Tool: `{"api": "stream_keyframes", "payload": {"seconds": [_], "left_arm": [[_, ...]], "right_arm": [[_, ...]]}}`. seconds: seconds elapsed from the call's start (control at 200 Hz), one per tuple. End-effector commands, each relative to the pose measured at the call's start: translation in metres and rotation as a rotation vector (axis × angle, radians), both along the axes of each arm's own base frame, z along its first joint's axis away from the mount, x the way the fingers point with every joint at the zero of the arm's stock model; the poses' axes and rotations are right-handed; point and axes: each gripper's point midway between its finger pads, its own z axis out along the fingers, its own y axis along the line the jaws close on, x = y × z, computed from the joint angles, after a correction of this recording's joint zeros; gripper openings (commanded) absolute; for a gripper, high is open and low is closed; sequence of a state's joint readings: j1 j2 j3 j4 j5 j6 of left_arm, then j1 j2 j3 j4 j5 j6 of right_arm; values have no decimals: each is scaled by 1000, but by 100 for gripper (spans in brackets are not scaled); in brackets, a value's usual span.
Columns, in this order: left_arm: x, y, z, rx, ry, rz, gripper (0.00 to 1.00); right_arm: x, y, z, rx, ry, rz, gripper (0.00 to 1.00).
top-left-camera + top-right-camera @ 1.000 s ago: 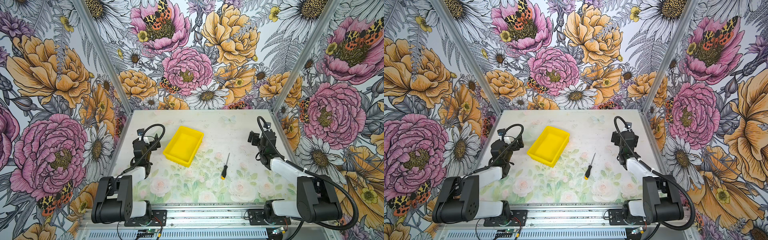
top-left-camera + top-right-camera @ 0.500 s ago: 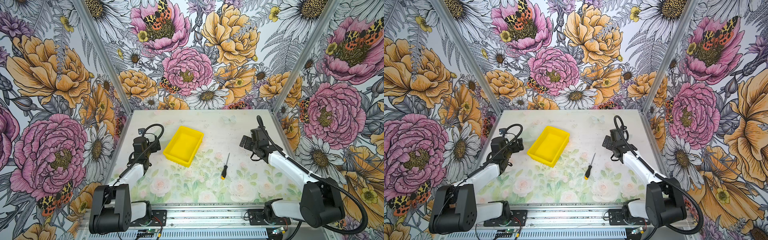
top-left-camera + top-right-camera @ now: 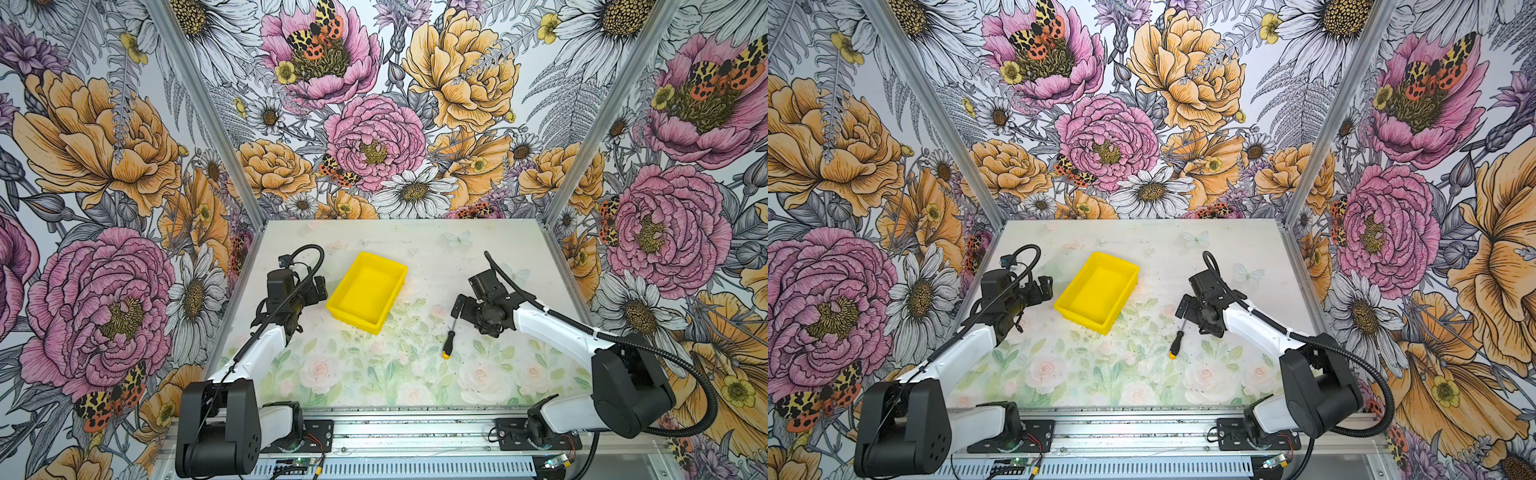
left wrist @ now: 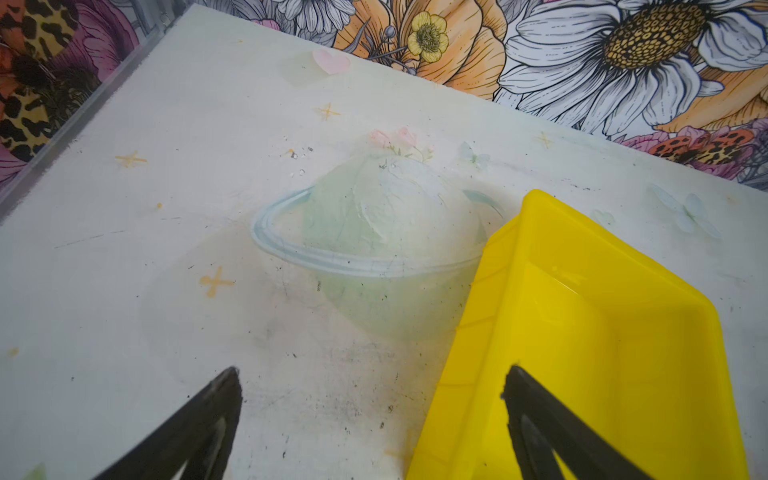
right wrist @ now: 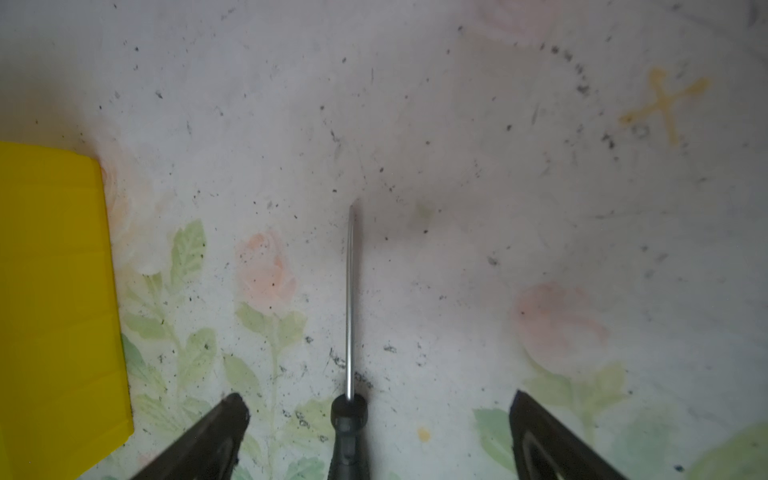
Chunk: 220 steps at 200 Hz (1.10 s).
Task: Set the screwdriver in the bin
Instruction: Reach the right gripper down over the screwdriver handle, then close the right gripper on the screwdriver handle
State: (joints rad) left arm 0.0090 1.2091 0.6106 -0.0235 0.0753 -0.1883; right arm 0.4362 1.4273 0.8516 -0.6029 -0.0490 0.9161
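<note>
The screwdriver's black handle [image 3: 449, 343] [image 5: 348, 441] lies below my right gripper and nearer the base, so next the gripper's spread fingers move back and down around it and close.
The screwdriver [image 3: 449, 344] [image 3: 1177, 340] lies on the table right of centre, its yellow cap toward the front and its shaft pointing back. The yellow bin [image 3: 353, 322] [image 3: 1084, 321] sits empty to its left, turned at an angle. My right gripper [image 3: 467, 316] [image 3: 1192, 316] hovers open over the shaft end. In the right wrist view the screwdriver [image 5: 350, 299] has its black handle between the spread fingers of the right gripper [image 5: 378, 397], untouched. My left gripper [image 3: 320, 286] [image 3: 1044, 286] [image 4: 372, 374] is open beside the bin [image 4: 478, 332], one finger over its rim.
Flower-printed walls close in the table on the left, back and right. A metal rail [image 3: 415, 428] with both arm bases runs along the front edge. The bin's side [image 5: 54, 291] shows at the edge of the right wrist view.
My right gripper has swung left and come down over the screwdriver. My left gripper has stayed by the bin's left side. Screwdriver and bin have not moved.
</note>
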Motion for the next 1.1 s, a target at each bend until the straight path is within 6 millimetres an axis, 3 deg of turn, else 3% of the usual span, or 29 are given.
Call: {"api": "stream_keyframes", "payload": {"seconds": [0.0,0.44,1.096], "left_arm": [[0,-11,14,-29,-21,-30,99],[-5,-22,18,-14,-15,-62,99],[-11,-25,17,-5,-31,-76,99]], "right_arm": [[-4,9,4,14,34,32,99],[-27,49,-30,-46,142,208,97],[-42,55,-50,-98,195,287,61]]}}
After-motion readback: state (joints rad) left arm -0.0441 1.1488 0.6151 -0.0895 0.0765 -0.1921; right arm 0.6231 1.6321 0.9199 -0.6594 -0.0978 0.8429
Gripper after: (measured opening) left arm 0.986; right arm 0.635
